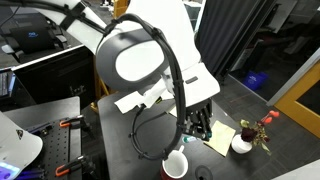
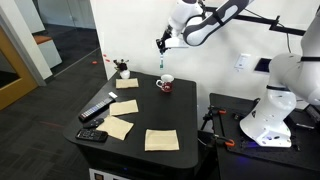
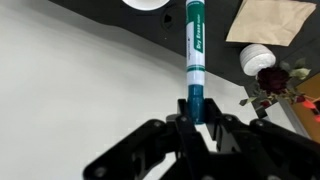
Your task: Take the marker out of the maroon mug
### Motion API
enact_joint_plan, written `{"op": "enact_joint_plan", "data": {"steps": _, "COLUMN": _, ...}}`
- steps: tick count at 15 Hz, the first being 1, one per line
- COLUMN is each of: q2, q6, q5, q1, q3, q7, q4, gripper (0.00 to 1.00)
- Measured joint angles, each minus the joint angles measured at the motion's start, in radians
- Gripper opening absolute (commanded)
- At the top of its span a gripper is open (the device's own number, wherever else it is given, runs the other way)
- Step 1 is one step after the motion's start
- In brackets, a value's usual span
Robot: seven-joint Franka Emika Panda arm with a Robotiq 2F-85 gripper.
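I need to swing my gripper away from the maroon mug (image 2: 164, 84) and lower it over the bare table by the tan sheets to let go of the marker, since that part of the table is empty.
My gripper (image 3: 194, 118) is shut on the teal-blue marker (image 3: 195, 55), which sticks straight out from the jaws in the wrist view. In an exterior view the gripper (image 2: 162, 45) holds the marker (image 2: 162, 62) upright, well above the maroon mug (image 2: 164, 84), clear of its rim. The mug stands on the dark table, with a white inside and a dark outer wall. It also shows in the other exterior view (image 1: 176, 163), below the gripper (image 1: 197, 122), and its white rim shows at the top edge of the wrist view (image 3: 146, 4).
A small white pot with red flowers (image 2: 122, 70) stands near the table's far corner and shows in the wrist view (image 3: 262, 64). Several tan paper sheets (image 2: 161, 140) and a long black bar (image 2: 97, 108) lie on the table (image 2: 190, 118). A white wall is behind.
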Motion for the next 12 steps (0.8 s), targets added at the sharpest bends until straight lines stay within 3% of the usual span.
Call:
{"op": "enact_joint_plan", "data": {"steps": 8, "q2": -0.128, "q6": -0.005, "q5": 0.015, "q1": 0.078, "q3": 0.093, "q7": -0.066, "q4": -0.145, "gripper": 0.05}}
{"op": "enact_joint_plan", "data": {"steps": 12, "q2": -0.127, "q6": -0.014, "q5": 0.152, "q1": -0.024, "q3": 0.313, "q7": -0.198, "q4": -0.210, "gripper": 0.05}}
